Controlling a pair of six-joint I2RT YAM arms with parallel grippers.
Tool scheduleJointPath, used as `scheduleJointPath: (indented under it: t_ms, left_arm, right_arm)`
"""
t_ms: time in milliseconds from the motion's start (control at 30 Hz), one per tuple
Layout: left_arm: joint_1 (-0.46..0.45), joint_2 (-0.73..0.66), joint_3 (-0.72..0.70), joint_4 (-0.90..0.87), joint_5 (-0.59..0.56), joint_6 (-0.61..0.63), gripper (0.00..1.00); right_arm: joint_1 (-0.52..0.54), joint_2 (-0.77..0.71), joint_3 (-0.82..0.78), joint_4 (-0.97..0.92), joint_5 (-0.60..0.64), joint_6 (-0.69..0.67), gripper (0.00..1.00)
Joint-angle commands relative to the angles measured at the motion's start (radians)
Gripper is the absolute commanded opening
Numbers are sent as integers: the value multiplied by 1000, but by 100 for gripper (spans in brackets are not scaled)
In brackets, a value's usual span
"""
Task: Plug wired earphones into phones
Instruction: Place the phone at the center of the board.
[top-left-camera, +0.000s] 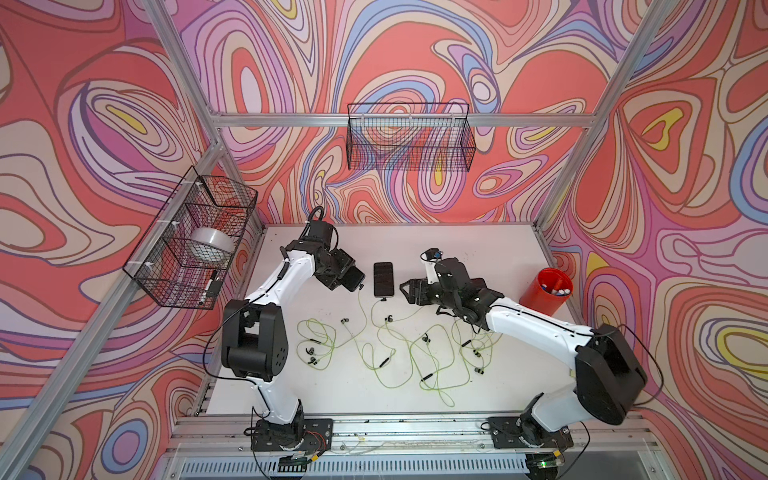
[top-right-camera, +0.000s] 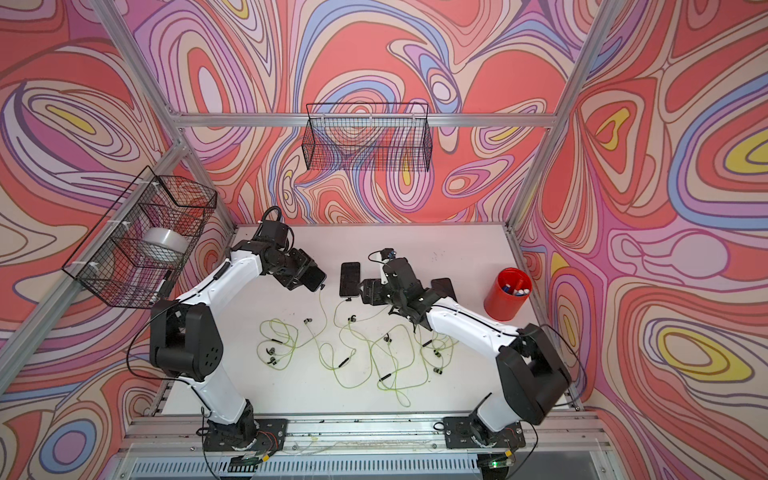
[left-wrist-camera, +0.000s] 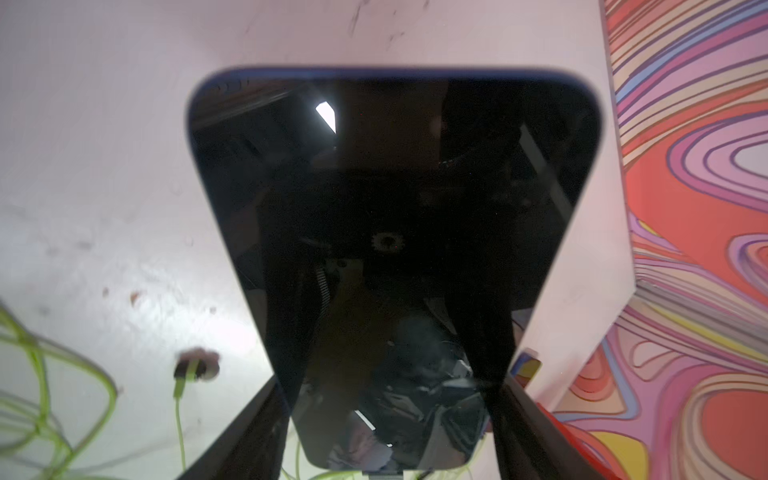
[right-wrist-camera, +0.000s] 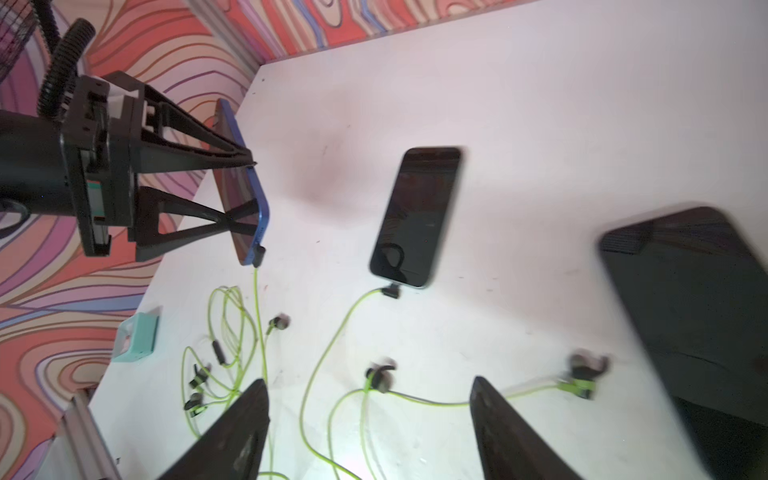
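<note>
The bare tabletop beside the second phone is below my left gripper, so next I will lower the blue-edged phone with that gripper, turn the phone flat and let go of it there.
My left gripper is shut on a blue-edged phone, held tilted above the table. A dark plug sits in that phone's lower edge, and its yellow-green cord hangs down. A second phone lies flat mid-table with a plug at its near end. A third phone lies partly under my right arm. My right gripper is open and empty, over an earbud. Tangled earphones spread across the table's front.
A red cup with markers stands at the right edge. A mint-green clock sits near the left edge. Wire baskets hang on the back wall and the left wall.
</note>
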Motion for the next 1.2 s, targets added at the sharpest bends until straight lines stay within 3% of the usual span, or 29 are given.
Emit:
scheduleJointPath:
  t_ms: [0,167,333,533,800,1000,1167]
  left_arm:
    - [-6,62,87,-106,-127,332,0]
    - [-57,196,208,-155,-224,565,0]
    - [-81,259,233,-97,-228,655,0]
    - [-87,372,345,-139,-271,747,0]
    - [-88,458,380,-164,-256,726,0]
    - [-88,471,355,-148,-244,688,13]
    - [-88,455,338,-147,-241,683,52]
  right_arm:
    - [-63,-85,-53,-153,126,-123,82]
    - [-191,-148,-146,-122,300,-204,98]
    - [-271,-172,-291,138,424,-371,98]
    - [-396,-115,-386,317,431,-453,98]
    - [-517,-31,-480,569,382,-447,98]
    - [-539,34,-509,748,356,-453,98]
    - [-543,90,-507,871,320,-452,98]
